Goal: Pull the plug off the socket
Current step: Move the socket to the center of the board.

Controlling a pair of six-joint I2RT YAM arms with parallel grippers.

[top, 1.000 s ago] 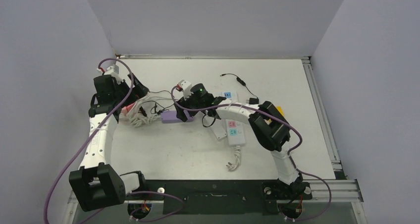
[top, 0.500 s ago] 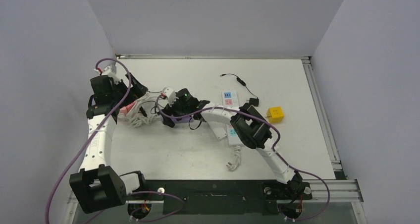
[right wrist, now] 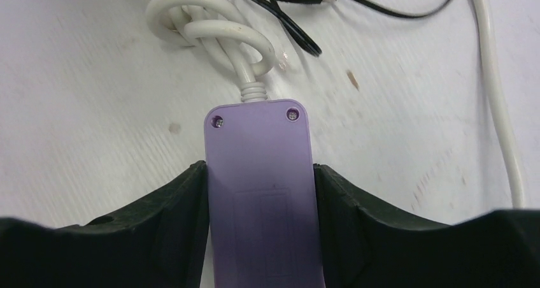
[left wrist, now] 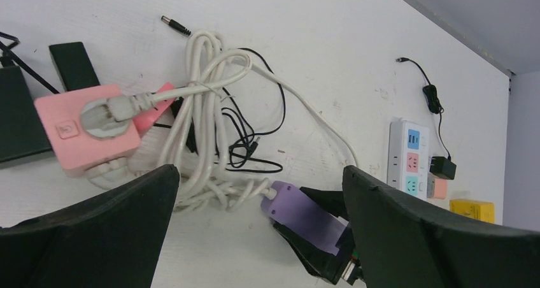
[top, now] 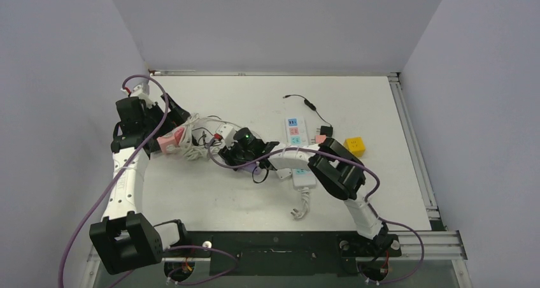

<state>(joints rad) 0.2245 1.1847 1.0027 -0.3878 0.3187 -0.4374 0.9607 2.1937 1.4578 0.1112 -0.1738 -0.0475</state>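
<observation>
The pink socket sits close to the wall, so my right gripper needs to carry the purple power strip toward the white strips and slightly back next.
A pink cube socket lies at the left of the table with a grey-white plug seated in its top face. The plug's white cord runs into a tangled coil. In the top view the socket sits just below my left gripper. In the left wrist view that gripper stands wide open above the cords, touching nothing. My right gripper is shut on a purple power strip, both pads pressed to its sides, just right of the coil.
A white power strip with coloured outlets lies centre right, and a second white strip lies nearer. A yellow cube, a thin black cable and black adapters are scattered about. The left wall stands close behind the left arm.
My right gripper swung left, closed on the purple power strip and came back a little nearer. The cord bundle and pink socket shifted slightly. The left gripper stayed open.
</observation>
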